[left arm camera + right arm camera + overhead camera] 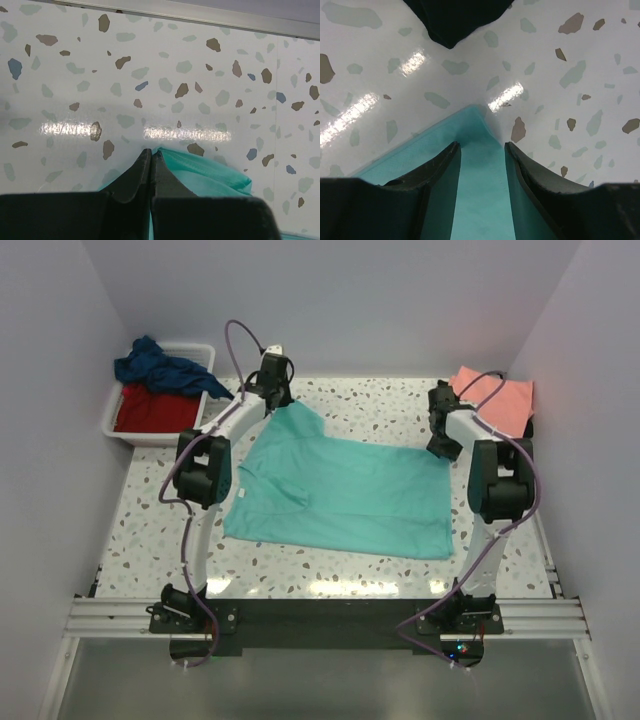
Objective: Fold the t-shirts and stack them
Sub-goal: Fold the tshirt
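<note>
My right gripper already straddles the cloth with its fingers and will shift slightly outward and close, as the flat teal corner's tip (477, 119) is just outward of it.
A turquoise-teal t-shirt (340, 495) lies spread on the speckled table (360, 405). My left gripper (275, 390) is at the shirt's far left corner. In the left wrist view its jaws (151, 152) are pressed together with a fold of the teal cloth (210, 172) pinched between them. My right gripper (443, 445) hangs over the shirt's far right corner. Its fingers (482, 146) stand apart on either side of that flat teal corner (480, 200) without squeezing it. A salmon-pink t-shirt (495, 400) lies folded at the back right.
A white tub (120, 430) at the back left holds a red shirt (150, 410) with a navy blue one (165, 370) draped over it. A black cloth-like shape (455, 20) lies just beyond the right gripper. Walls close in the left, right and back sides.
</note>
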Robot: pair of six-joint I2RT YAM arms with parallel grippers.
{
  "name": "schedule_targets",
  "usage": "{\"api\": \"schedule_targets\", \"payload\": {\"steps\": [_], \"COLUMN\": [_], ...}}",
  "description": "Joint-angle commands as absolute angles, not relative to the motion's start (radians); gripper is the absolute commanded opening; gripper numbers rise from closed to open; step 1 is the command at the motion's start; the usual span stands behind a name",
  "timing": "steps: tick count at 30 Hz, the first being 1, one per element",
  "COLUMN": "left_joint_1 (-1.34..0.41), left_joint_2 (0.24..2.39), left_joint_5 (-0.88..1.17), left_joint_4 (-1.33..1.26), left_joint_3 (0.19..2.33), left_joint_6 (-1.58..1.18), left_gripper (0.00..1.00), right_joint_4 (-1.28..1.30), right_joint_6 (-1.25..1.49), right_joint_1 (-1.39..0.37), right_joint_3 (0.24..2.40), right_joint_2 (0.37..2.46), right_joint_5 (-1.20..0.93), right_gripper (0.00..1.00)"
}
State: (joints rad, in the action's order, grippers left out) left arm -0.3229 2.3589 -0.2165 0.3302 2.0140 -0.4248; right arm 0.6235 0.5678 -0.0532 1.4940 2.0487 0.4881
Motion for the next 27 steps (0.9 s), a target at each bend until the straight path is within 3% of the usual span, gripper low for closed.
{"api": "schedule_targets", "payload": {"steps": [1,12,14,16,22,27], "left_joint_1": [-0.318,-0.316,-0.316,-0.318,-0.318,-0.318], "left_joint_2": [2.290,2.289,2.289,2.287,2.281,2.264], "left_joint_5": [-0.227,-0.232,-0.233,-0.235,-0.238,-0.245], "left_joint_4": [0.311,0.316,0.318,0.316,0.316,0.330], "left_joint_3": [2.009,2.009,2.009,2.013,2.016,2.014], "left_joint_6": [-0.417,-0.414,-0.414,-0.414,-0.416,-0.416], "left_gripper": [0.00,0.00,0.00,0.00,0.00,0.00], "right_joint_4": [0.577,0.566,0.569,0.571,0.581,0.587], "right_joint_6": [0.542,0.515,0.514,0.511,0.512,0.512], "right_joint_1": [-0.048,-0.037,-0.034,-0.031,-0.029,-0.029], "right_joint_3": [1.552,1.594,1.600,1.603,1.598,1.588], "right_joint_2": [2.080,2.143,2.149,2.155,2.155,2.128], "right_joint_5": [0.535,0.534,0.525,0.509,0.488,0.497], "right_gripper": [0.45,0.44,0.40,0.24,0.00,0.00]}}
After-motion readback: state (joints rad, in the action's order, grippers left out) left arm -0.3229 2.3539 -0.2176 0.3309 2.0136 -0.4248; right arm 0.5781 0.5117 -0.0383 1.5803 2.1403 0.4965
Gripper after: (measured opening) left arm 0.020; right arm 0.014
